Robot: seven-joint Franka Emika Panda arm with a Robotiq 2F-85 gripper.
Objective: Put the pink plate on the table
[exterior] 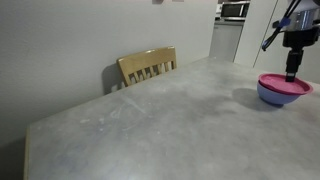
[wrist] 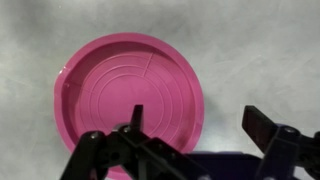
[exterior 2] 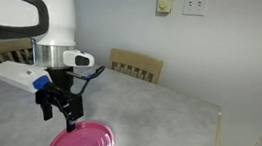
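My gripper lowers next and closes on the pink plate's rim (exterior 2: 64,133) (wrist: 198,118), since one open finger hangs over the plate's inside and the other over bare table.
The pink plate (exterior: 285,82) rests on top of the lavender-blue bowl (exterior: 282,96) near one end of the grey table (exterior: 150,120). It also shows in an exterior view (exterior 2: 84,140) and fills the left of the wrist view (wrist: 125,85). My gripper (exterior: 292,70) hangs just above the plate's rim, as an exterior view (exterior 2: 66,113) also shows. In the wrist view the gripper (wrist: 198,122) is open and empty. One finger is over the plate's inside, the other is over the bare table (wrist: 260,50).
A wooden slat-back chair (exterior: 148,66) stands at the table's far side against the wall and shows in both exterior views (exterior 2: 135,63). The table's edge (exterior 2: 216,134) runs close to the plate. A kitchen counter (exterior: 232,30) lies beyond.
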